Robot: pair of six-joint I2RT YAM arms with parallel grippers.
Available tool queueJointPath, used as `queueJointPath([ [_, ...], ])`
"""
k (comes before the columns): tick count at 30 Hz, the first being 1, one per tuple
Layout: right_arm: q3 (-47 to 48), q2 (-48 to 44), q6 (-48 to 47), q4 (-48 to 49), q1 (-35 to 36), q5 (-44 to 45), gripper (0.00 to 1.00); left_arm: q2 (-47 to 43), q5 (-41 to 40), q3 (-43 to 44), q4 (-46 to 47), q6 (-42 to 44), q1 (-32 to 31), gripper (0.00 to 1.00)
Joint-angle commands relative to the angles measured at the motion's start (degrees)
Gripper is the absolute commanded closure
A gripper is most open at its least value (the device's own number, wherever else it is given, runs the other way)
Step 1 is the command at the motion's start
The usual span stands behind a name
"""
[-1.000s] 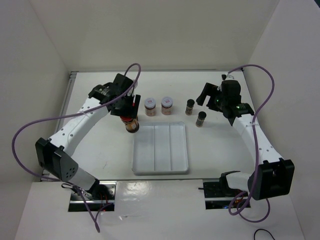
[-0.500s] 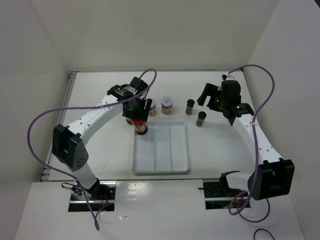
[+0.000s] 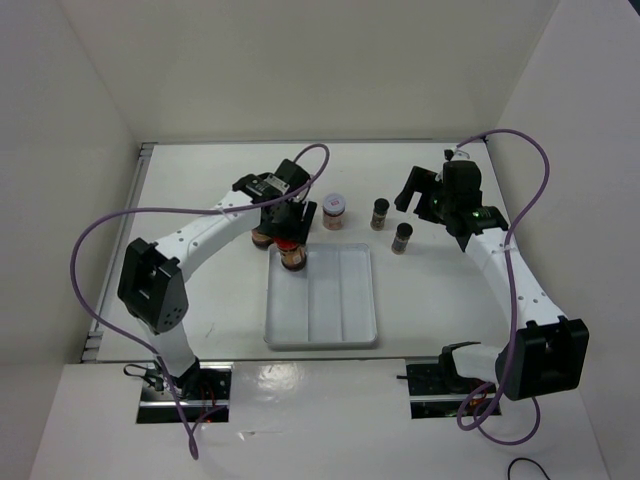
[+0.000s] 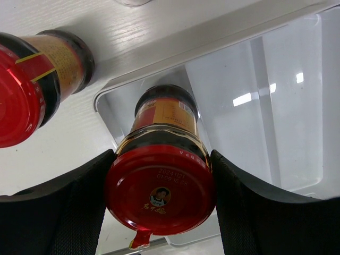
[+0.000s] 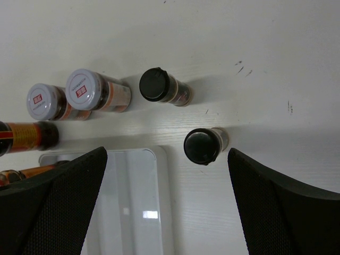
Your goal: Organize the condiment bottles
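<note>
The red-lidded jar's base already sits inside the tray's corner sides. So my left gripper lowers the jar slightly onto the compartment's far end [image 3: 291, 270] [image 4: 127, 103] next and releases it there.
My left gripper [image 3: 290, 238] is shut on a red-lidded jar [image 3: 294, 257] and holds it upright at the far end of the left compartment of the white tray [image 3: 322, 335]. In the left wrist view both pads clamp its lid [image 4: 159, 196]. The second red-lidded jar [image 3: 262, 238] stands on the table just left of the tray's corner. One white-lidded jar [image 3: 334, 210] shows; the other is hidden behind my left gripper but shows in the right wrist view [image 5: 42, 101]. Two black-capped jars [image 3: 380, 212] [image 3: 402, 238] stand right of them. My right gripper [image 3: 415, 200] is open and empty above these.
The tray has three long compartments and lies in the middle of the table. White walls close in the table at the back and both sides. A purple cable loops over each arm.
My left gripper has carried the red-lidded jar to the right, from the table left of the tray to the tray's far left corner. The right arm has not moved.
</note>
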Motion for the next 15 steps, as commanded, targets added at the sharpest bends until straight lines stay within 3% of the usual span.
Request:
queueJointPath([
  [1,-0.78,0.01,-0.70,-0.21,0.54,1.16,0.01,0.76,-0.90,1.34,2.78,-1.10,0.07,0.66],
  [11,-0.78,0.01,-0.70,-0.21,0.54,1.16,0.01,1.90,-1.51,-0.68,3.48,-1.10,0.07,0.65],
  [12,-0.78,0.01,-1.22,-0.21,0.54,1.16,0.01,1.90,-0.99,-0.68,3.49,-1.10,0.07,0.62],
  [13,-0.78,0.01,-1.23,-0.21,0.54,1.16,0.01,1.90,-0.99,-0.68,3.49,-1.10,0.07,0.48],
  [15,-0.78,0.54,-1.23,-0.21,0.54,1.16,0.01,1.90,-0.99,-0.68,3.49,-1.10,0.07,0.39],
])
